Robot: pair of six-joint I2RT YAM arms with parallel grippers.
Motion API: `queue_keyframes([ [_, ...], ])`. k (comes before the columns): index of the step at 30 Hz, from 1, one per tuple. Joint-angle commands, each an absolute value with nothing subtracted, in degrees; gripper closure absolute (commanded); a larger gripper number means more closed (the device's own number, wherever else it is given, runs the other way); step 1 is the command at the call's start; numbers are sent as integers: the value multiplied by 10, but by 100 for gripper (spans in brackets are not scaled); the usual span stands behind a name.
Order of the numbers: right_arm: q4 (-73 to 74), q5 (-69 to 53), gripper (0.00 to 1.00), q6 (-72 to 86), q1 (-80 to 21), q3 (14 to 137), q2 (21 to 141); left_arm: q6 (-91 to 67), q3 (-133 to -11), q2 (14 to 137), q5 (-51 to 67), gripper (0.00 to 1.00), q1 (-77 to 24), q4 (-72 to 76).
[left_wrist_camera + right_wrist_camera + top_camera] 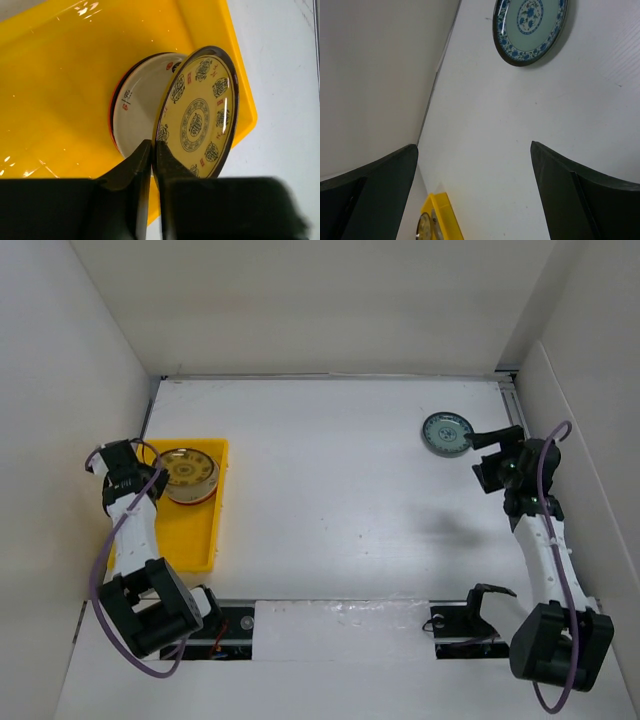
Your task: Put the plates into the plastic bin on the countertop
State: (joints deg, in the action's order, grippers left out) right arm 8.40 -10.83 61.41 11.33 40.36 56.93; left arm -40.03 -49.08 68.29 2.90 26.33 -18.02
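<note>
The facing rim of the teal-grey patterned plate (446, 433) is next for my right gripper, which should go down toward the countertop first and then reach that rim.
The yellow plastic bin (190, 540) lies at the left of the white countertop (340, 500). My left gripper (152, 150) is shut on the rim of a brown-gold patterned plate (200, 115), holding it tilted over a stack in the bin (60, 75); a cream plate (142, 107) with an orange edge under it tops that stack. From above, the left gripper (152, 468) sits at the bin's far end beside the plates (187, 475). A teal-grey patterned plate (446, 433) lies flat at the far right. My right gripper (482, 455) is open just right of it, empty; the plate (530, 27) lies ahead of the gripper (474, 146).
White walls close in the countertop on the left, back and right. The left wall stands close behind the left arm. A metal rail (330, 377) runs along the back edge. The bin (442, 220) shows far off in the right wrist view.
</note>
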Motion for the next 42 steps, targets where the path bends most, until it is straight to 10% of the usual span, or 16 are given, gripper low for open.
queue_keyframes([
  [1,35,-167,0,615,125,438,565,-396,-498,671,20,88,264,-171],
  [2,35,-167,0,608,125,438,565,-396,-498,671,20,44,264,-171],
  [4,35,-167,0,603,138,438,565,-396,-504,663,20,0,264,-177],
  [22,2,-160,4,598,222,521,913,-267,-510,513,277,0,198,-203],
  [42,177,-193,54,541,169,795,1208,-273,-512,599,285,0,119,-139],
])
